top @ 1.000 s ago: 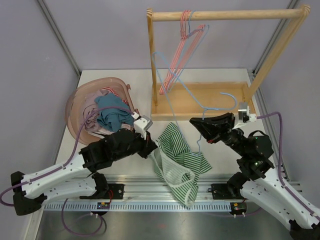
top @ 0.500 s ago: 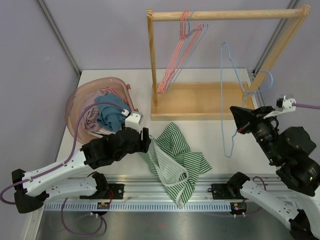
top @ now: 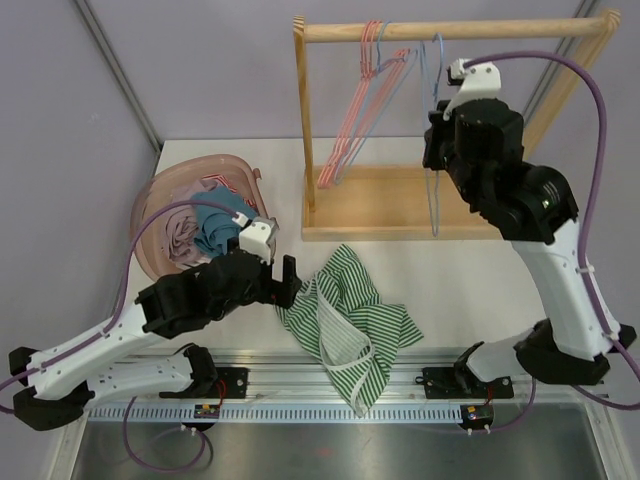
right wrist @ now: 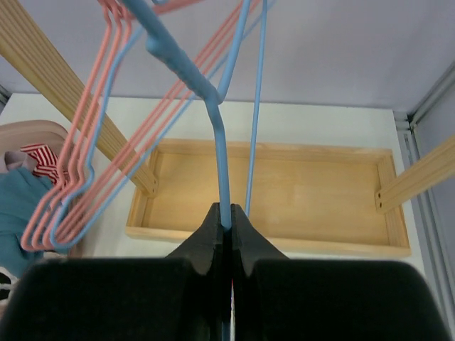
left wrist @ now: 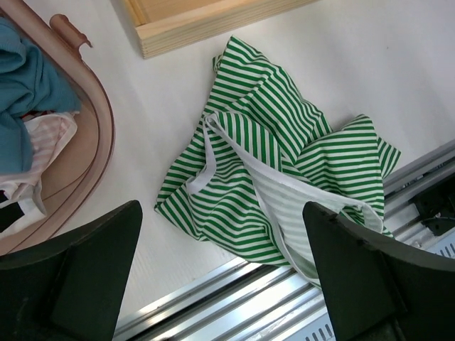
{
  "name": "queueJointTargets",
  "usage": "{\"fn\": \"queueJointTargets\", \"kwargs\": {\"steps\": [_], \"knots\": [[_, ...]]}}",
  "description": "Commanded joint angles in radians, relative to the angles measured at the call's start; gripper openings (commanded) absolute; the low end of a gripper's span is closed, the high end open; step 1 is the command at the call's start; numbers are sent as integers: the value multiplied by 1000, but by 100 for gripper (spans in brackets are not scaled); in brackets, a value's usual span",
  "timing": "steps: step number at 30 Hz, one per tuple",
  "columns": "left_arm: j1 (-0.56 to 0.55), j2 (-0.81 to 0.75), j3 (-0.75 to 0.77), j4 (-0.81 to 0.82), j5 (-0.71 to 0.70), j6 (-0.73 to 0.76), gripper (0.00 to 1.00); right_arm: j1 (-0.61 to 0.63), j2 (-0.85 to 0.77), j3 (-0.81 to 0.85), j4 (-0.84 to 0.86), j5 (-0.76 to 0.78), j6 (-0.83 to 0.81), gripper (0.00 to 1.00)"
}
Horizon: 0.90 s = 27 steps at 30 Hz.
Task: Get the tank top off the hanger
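Observation:
The right gripper shifts the bare hanger to the bar beside the bunched hangers and releases it there next, since those hangers hang to its left in the top view.
The green-and-white striped tank top (top: 352,312) lies crumpled on the table, off the hanger; the left wrist view looks straight down on the tank top (left wrist: 274,153). My left gripper (top: 287,280) hovers at its left edge, open and holding nothing, and in its own view the left gripper (left wrist: 222,209) has both fingers spread wide. My right gripper (top: 437,140) is raised high by the rack rail, shut on the bare blue hanger (top: 434,205). In the right wrist view the right gripper (right wrist: 225,213) pinches the blue hanger (right wrist: 219,135) just below its hook.
A wooden rack (top: 455,29) with a tray base (top: 400,200) stands at the back, and several pink and blue hangers (top: 358,110) hang on its rail. A pink basket (top: 150,205) of clothes sits at the left. A metal rail (top: 300,362) runs along the near edge.
My left gripper has opened, let go of the tank top and drawn back left. My right arm has swung the empty blue hanger over to the rack rail.

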Motion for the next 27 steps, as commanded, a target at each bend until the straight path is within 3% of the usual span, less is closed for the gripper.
{"fn": "queueJointTargets", "kwargs": {"steps": [1,5,14,18,27], "knots": [[0,-48,27,-17,44,28,99,-30,124,219,-58,7,-78,0],[0,-94,6,-32,48,31,99,-92,308,482,-136,-52,-77,0],[-2,-151,-2,-66,21,34,99,-205,448,539,-60,-162,-42,0],[-2,-165,-16,-60,18,33,99,-209,556,651,-119,-204,-25,0],[0,-159,-47,-39,19,23,99,-201,513,490,-55,-277,29,0]]}}
